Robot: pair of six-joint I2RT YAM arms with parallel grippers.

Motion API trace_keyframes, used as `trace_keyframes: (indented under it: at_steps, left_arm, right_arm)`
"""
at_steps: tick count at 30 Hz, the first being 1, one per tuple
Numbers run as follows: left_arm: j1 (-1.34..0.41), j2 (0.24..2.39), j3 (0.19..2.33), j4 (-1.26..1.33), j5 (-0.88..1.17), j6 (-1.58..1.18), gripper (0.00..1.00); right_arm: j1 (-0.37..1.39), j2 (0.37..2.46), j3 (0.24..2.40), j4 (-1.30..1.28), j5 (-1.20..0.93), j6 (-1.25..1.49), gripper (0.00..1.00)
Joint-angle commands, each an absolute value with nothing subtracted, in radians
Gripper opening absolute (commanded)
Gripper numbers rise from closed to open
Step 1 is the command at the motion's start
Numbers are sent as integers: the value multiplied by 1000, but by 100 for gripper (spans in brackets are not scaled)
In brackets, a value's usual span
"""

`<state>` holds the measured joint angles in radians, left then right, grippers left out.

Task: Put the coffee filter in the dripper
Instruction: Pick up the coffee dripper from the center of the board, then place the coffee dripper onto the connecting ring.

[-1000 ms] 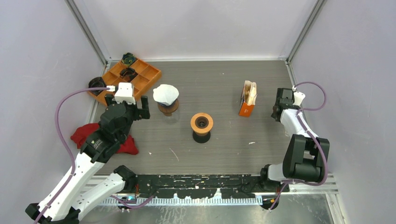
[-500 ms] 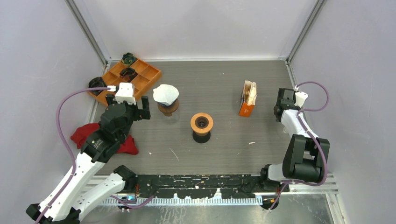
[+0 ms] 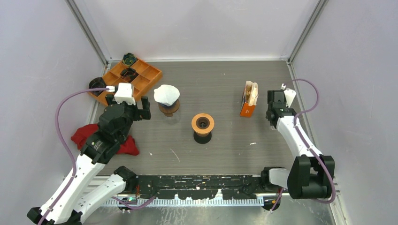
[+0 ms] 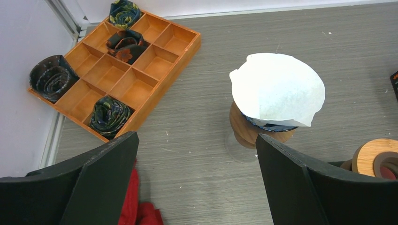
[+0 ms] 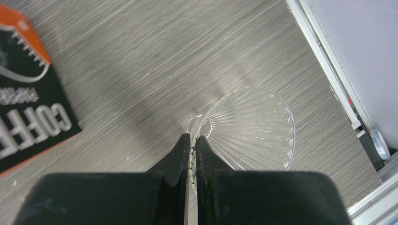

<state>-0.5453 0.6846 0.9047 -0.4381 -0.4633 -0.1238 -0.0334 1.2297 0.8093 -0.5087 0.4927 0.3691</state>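
Observation:
The wooden stand lies to the left of my right gripper in the top view. My right gripper will next lift past the box point(image 3: 248, 101) and let go of the dripper in the orange ring point(image 3: 202, 124) of that stand.
A white paper filter point(image 3: 166, 94) sits open in a dripper on a wooden stand point(image 3: 169, 108); the left wrist view shows the filter point(image 4: 277, 89) and the stand point(image 4: 246, 131). My left gripper point(image 3: 129, 105) is open and empty, just left of this stand, its jaws wide apart point(image 4: 197, 154). My right gripper point(image 3: 272, 112) is shut point(image 5: 193, 140) on the rim of a clear ribbed dripper point(image 5: 253, 131), held low over the table right of the orange-and-black filter box point(image 3: 248, 101). A second wooden stand with an orange ring point(image 3: 202, 124) stands mid-table.
An orange compartment tray point(image 3: 145, 77) with rolled ties is at the back left. A red cloth point(image 3: 87, 136) lies under the left arm. The filter box point(image 5: 28, 108) is close to the left of my right gripper. The metal frame rail point(image 5: 328, 75) runs along the right.
My right arm has swung left, away from the right wall and toward the filter box, carrying the clear dripper. The left arm has hardly moved.

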Motion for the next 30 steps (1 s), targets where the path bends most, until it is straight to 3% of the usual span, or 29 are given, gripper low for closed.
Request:
trace_keyframes:
  at_steps: [1, 17, 30]
  left_arm:
    - [-527, 670, 901, -355, -434, -135, 99]
    - [-485, 679, 895, -344, -351, -156, 99]
    - [-468, 693, 903, -352, -288, -151, 99]
  right_arm:
    - [64, 1148, 840, -581, 557, 388, 1]
    - [409, 1025, 1051, -810, 607, 373, 1]
    - [682, 1082, 1251, -851, 630, 278, 1]
